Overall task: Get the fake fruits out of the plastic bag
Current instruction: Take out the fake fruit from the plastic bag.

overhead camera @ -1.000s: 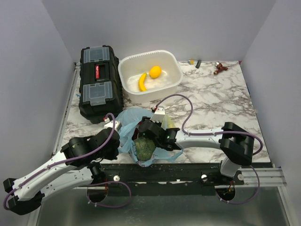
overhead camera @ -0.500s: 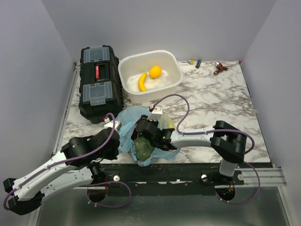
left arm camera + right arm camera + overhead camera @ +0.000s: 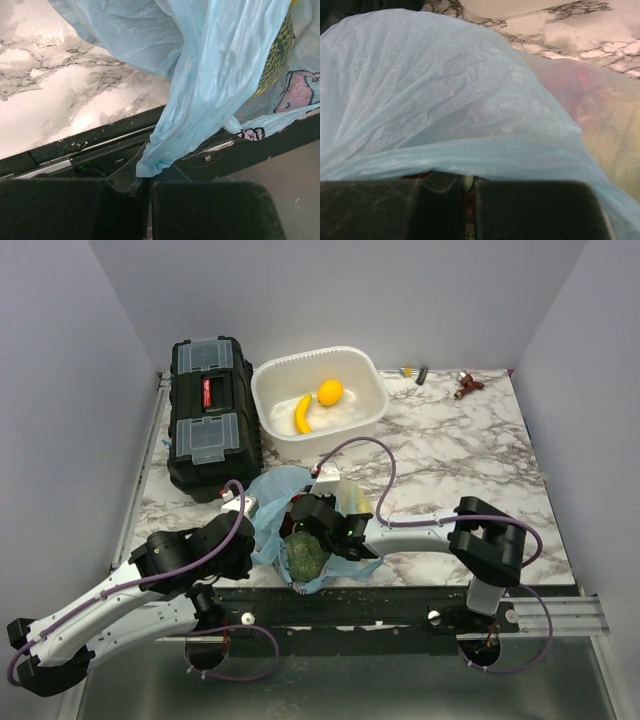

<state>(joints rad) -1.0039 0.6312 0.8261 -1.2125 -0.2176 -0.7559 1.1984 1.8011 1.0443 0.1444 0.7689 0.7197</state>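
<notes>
My right gripper raises the melon from the bag [image 3: 268,502] next, carries it outward, lowers and releases it, since the tub's empty bottom [image 3: 346,414] beside the lemon lies outward.
The light-blue plastic bag [image 3: 268,502] lies crumpled at the table's near edge, its mouth facing up. A round dull-green melon [image 3: 306,555] sits in its front part and shows beside the bag's film [image 3: 210,75] as a melon [image 3: 277,55]. My left gripper [image 3: 145,182] is shut on a bunched strip of the bag. My right gripper [image 3: 466,182] reaches under the bag's film [image 3: 445,100] and is shut, with a small pale nub pinched between its tips and red just below. A red piece [image 3: 580,85] and yellow show dimly through the film.
A white tub [image 3: 372,412] behind the bag holds a yellow banana [image 3: 302,414] and an orange-yellow lemon [image 3: 330,392]. A black toolbox [image 3: 207,415] stands at the back left. Small odds [image 3: 466,385] lie at the back right. A black rail [image 3: 400,595] edges the table's front.
My right gripper has pushed left, deeper into the bag's mouth, and closed from open to shut. The left arm and the bag's handle have stayed put.
</notes>
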